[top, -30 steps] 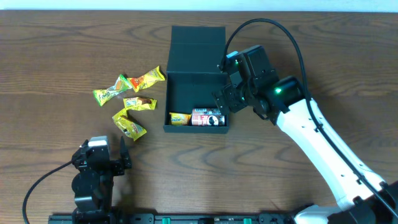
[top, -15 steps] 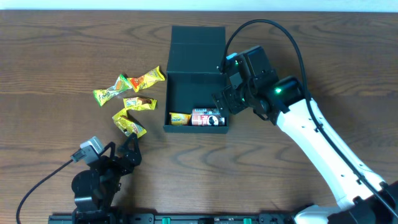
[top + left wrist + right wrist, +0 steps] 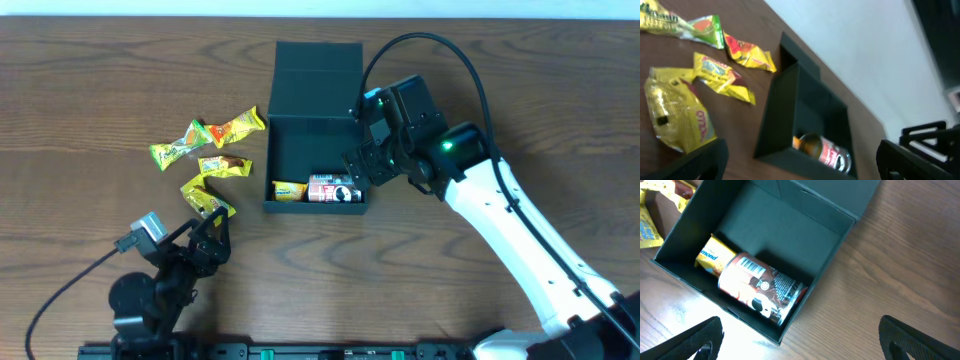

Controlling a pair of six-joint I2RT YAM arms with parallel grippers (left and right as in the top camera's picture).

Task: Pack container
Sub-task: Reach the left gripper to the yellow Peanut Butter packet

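My left gripper needs to move outward past the nearer packets next, then down onto that packet's middle [image 3: 235, 127] to close, since the yellow-and-red packet is outside the open container [image 3: 300, 160].
The dark green-black container [image 3: 300, 160] stands open on the table, its flap lid [image 3: 318, 82] folded back. Inside at the near end lie a red can [image 3: 334, 189] and a yellow packet [image 3: 290, 190]; both show in the right wrist view, can [image 3: 760, 287] and packet [image 3: 714, 256]. Several yellow snack packets [image 3: 205, 150] lie left of the box. My left gripper [image 3: 208, 243] is open, low near the front edge, just below the nearest packet [image 3: 207, 202]. My right gripper [image 3: 362, 160] is open and empty over the box's right wall.
The left wrist view shows the packets [image 3: 677, 117] close ahead at left and the container [image 3: 805, 125] ahead at right. A black cable [image 3: 420, 45] loops above the right arm. The table's far edge [image 3: 320, 18] runs along the top.
My left arm has swung up and forward towards the nearest yellow packet. The right arm and the container's contents have not moved.
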